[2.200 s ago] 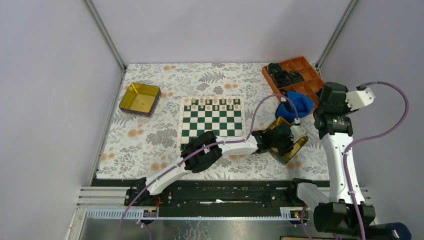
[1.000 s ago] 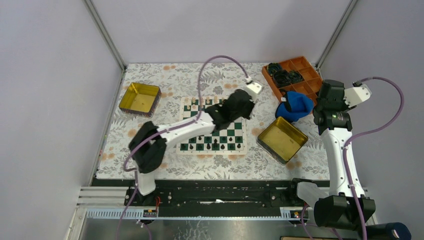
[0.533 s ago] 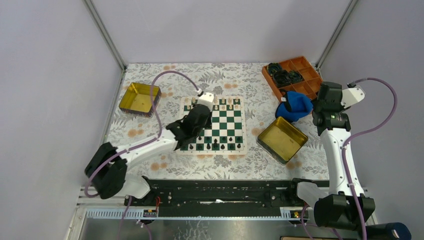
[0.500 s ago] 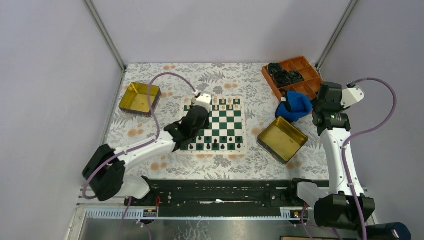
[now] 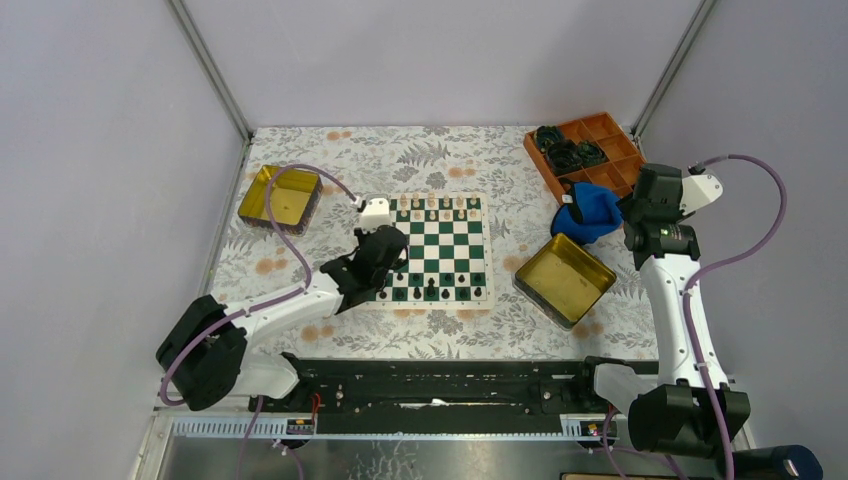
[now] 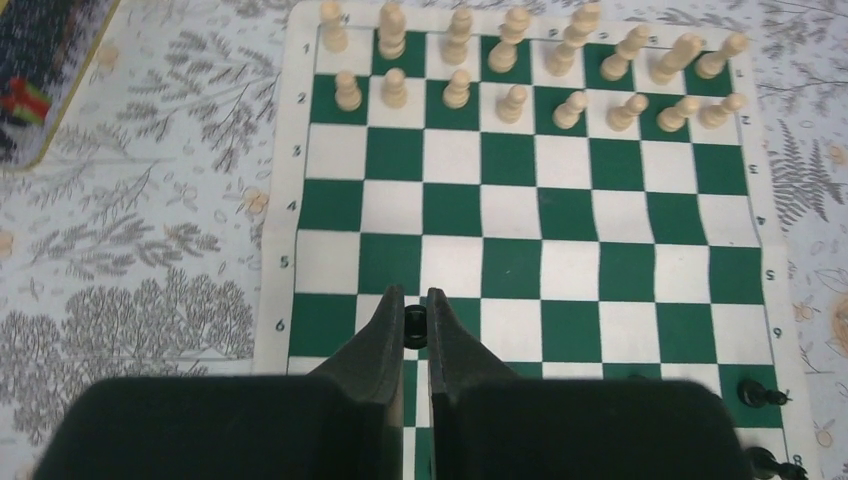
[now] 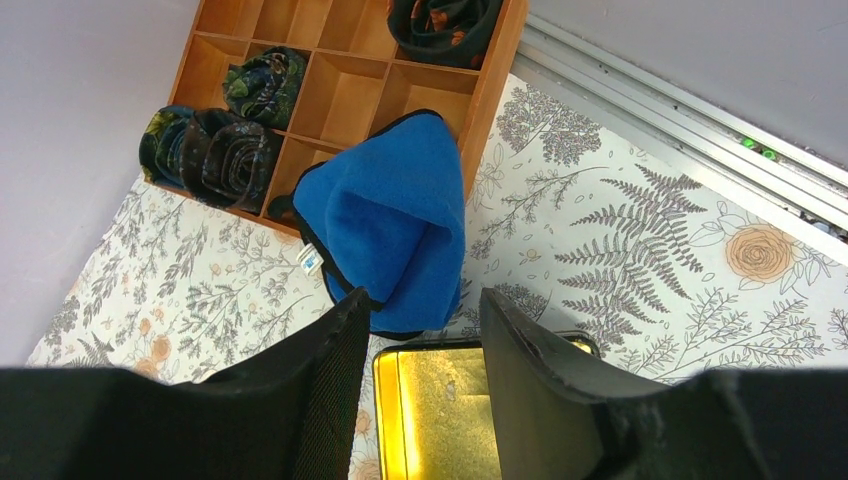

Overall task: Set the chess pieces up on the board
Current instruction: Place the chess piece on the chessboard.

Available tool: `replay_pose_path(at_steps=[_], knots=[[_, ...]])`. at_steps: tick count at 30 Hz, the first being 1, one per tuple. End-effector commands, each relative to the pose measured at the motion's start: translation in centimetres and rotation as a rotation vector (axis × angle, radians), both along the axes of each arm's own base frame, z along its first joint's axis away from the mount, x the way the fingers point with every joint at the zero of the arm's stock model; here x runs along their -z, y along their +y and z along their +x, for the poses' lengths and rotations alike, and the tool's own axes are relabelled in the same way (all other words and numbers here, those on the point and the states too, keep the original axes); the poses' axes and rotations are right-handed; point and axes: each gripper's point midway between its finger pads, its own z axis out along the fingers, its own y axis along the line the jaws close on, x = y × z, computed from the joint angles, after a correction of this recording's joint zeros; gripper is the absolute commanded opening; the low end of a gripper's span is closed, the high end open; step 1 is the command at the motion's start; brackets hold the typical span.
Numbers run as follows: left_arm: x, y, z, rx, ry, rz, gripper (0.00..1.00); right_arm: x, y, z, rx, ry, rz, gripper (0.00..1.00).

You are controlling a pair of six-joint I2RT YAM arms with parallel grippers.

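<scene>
I should next move my left gripper down and back onto the near white edge square [image 6: 306, 366] and let go of the black piece, because other black pieces stand along that row.
The green-and-white board [image 5: 446, 246] lies mid-table. Cream chess pieces [image 6: 515, 70] fill its two far rows. A few black pieces [image 5: 431, 290] stand along its near edge, two of them also in the left wrist view's bottom right corner [image 6: 765, 395]. My left gripper [image 6: 414, 297] hangs over the board's near left part, shut on a small black piece [image 6: 414, 325] held between the fingertips. From above, this gripper [image 5: 388, 268] hides the piece. My right gripper [image 7: 420, 320] stands open and holds nothing, above the blue cloth and the right gold tin.
One gold tin [image 5: 280, 197] sits left of the board, another [image 5: 563, 278] to its right. A blue cloth [image 7: 385, 225] leans on a wooden compartment tray [image 5: 590, 150] holding dark rolled items at the back right. The left arm's purple cable arcs over the left tin.
The left arm has swung from the right tin across the board to its near left corner. More black pieces show on the near row. The right arm barely moved.
</scene>
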Motion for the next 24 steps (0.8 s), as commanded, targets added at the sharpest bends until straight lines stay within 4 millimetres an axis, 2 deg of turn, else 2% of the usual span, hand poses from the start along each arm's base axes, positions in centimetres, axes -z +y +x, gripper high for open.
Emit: replay_pose_path(at_steps=[1,16,24], knots=[[1.3,2.5,-0.5,-0.168,0.008,-0.039,0.00,-0.3,0.1,0.7,-0.015,-0.026,0.000,0.51],[5.5,5.5,-2.5,-0.363,0.076,-0.093,0.00,0.2,0.4,1.7,-0.028,-0.036,0.021,0.52],[7.3,6.7,-3.6,-0.413,0.097,-0.082,0.00,0.7,0.8,2.3,-0.044,-0.034,0.033,0.52]])
